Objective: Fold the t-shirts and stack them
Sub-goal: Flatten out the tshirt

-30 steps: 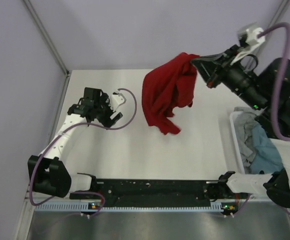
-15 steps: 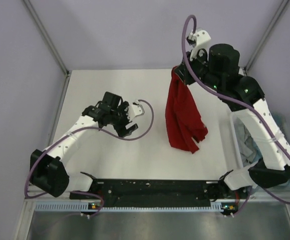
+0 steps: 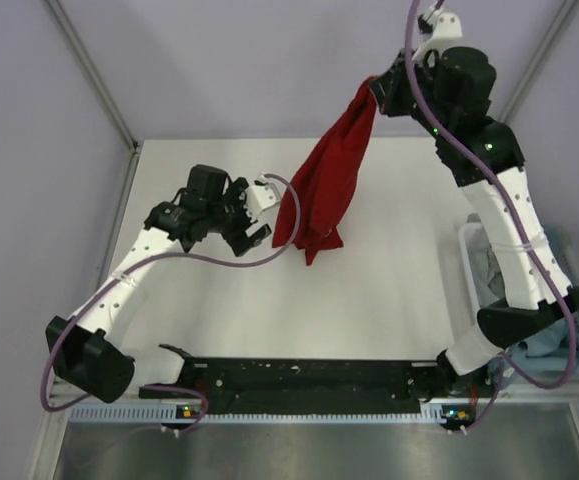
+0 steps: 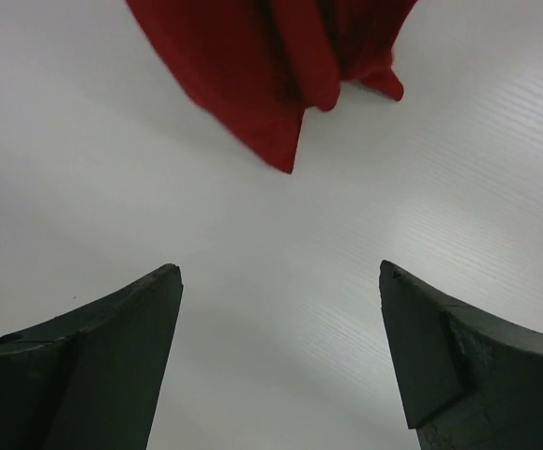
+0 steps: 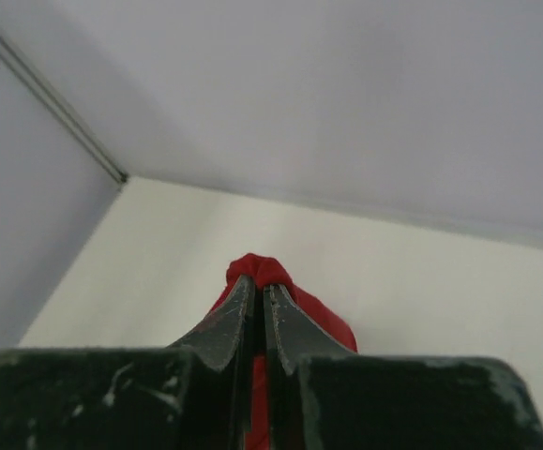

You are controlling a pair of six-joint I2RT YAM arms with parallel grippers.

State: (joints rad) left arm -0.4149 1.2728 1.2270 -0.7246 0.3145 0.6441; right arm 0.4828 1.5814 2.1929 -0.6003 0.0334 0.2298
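The red folds hang ahead of the open fingers of my left gripper, so it should go down and toward the right in the top view onto the t-shirt's fold (image 3: 309, 238) (image 4: 310, 86).
The deep red t-shirt (image 3: 327, 180) hangs bunched in the air from my right gripper (image 3: 374, 90), which is raised high at the back and shut on its top end. In the right wrist view a fold of red cloth (image 5: 263, 269) shows pinched at my right gripper's (image 5: 259, 285) tips. The shirt's lower end hangs just above the table. My left gripper (image 3: 256, 222) is open and empty, just left of the hanging hem. The left wrist view shows the red hem (image 4: 280, 75) ahead of the wide-open left gripper (image 4: 280, 272). The teal-blue t-shirt (image 3: 549, 360) and the light grey t-shirt (image 3: 486, 260) lie at the right, mostly hidden.
A white bin (image 3: 466, 260) at the table's right edge holds the other shirts, partly hidden by my right arm. The white table (image 3: 369, 300) ends at lilac walls at the back and left. The black arm-base rail (image 3: 309, 380) runs along the near edge.
My right gripper has moved to the back and come down, carrying the red t-shirt with it. My left gripper has moved right, then a little back, nearing the hanging hem.
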